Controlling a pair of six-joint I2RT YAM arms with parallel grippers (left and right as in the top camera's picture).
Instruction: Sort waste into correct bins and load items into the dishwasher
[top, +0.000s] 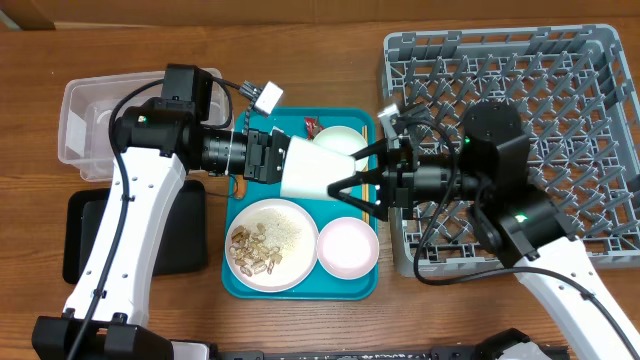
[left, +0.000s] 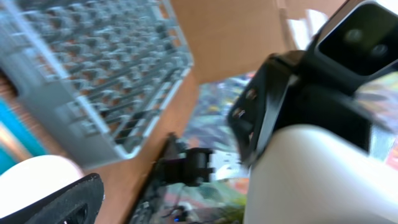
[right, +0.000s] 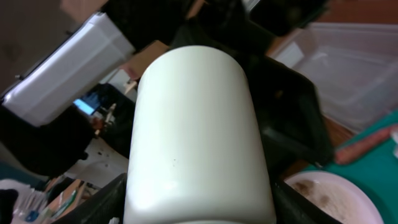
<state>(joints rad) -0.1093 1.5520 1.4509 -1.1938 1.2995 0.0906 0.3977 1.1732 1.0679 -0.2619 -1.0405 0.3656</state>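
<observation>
The cup (top: 312, 172) swings over to the dish rack's empty near wires next, below my right gripper and to its right in the overhead view, then goes down for release.
The small white cup (top: 312, 172) lies on its side in the air above the teal tray. My right gripper (top: 345, 183) is shut on its right end; in the right wrist view the cup (right: 196, 137) fills the space between both fingers. My left gripper (top: 283, 160) is at the cup's left end and looks open: in the left wrist view the cup (left: 311, 180) is well apart from my one visible finger. The white plate (top: 270, 245) holds beige food scraps. Two white bowls (top: 347, 247) (top: 340, 140), the red wrapper (top: 312, 126) and the chopsticks (top: 367, 135) are on the tray.
The teal tray (top: 232, 285) lies in the middle. The grey dish rack (top: 560, 90) stands at the right. The clear tub (top: 90, 115) is at the far left, the black tray (top: 80, 235) in front of it. An orange stick (right: 364, 146) shows in the right wrist view.
</observation>
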